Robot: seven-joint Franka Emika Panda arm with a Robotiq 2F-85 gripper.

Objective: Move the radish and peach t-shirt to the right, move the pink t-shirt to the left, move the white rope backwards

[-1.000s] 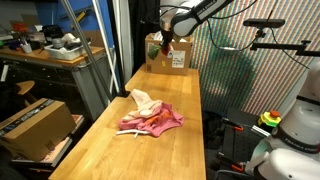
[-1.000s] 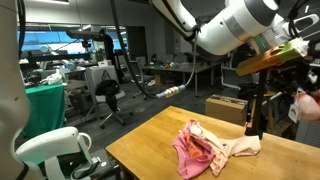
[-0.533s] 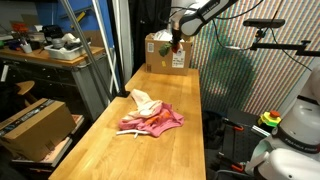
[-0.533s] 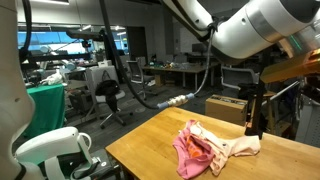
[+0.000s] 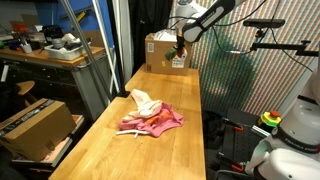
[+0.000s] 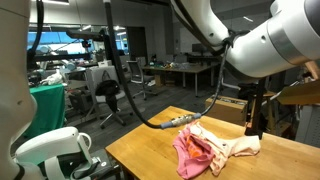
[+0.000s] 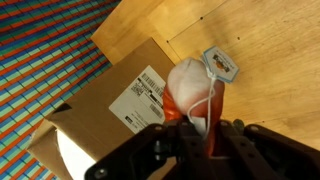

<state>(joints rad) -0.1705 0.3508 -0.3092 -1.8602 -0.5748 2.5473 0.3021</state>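
Observation:
The radish [image 7: 190,88] will come down in my gripper next, beside the cardboard box [image 5: 165,50], toward the wood at the far end of the table.
My gripper [image 7: 196,128] is shut on the radish [image 7: 190,88], a red and white toy with a white string and a tag [image 7: 221,66]. In an exterior view the gripper [image 5: 180,44] hangs high over the far end of the table, beside the cardboard box [image 5: 165,50]. The pink t-shirt [image 5: 155,122] lies crumpled mid-table, with the peach t-shirt [image 5: 143,100] against its far side. Both cloths also show from the opposite side: pink t-shirt [image 6: 195,150], peach t-shirt [image 6: 240,147]. The white rope lies along the near edge of the pink t-shirt.
The long wooden table [image 5: 150,160] has a cardboard box [image 7: 110,100] at its far end. A black stand [image 6: 251,112] rises at the table's edge. Shelves and boxes [image 5: 35,125] stand beside the table, and a mesh screen [image 5: 235,70] on its other side.
The arm has carried the radish rightwards in an exterior view, across the front of the cardboard box. The grip has not changed, and the cloths lie as before.

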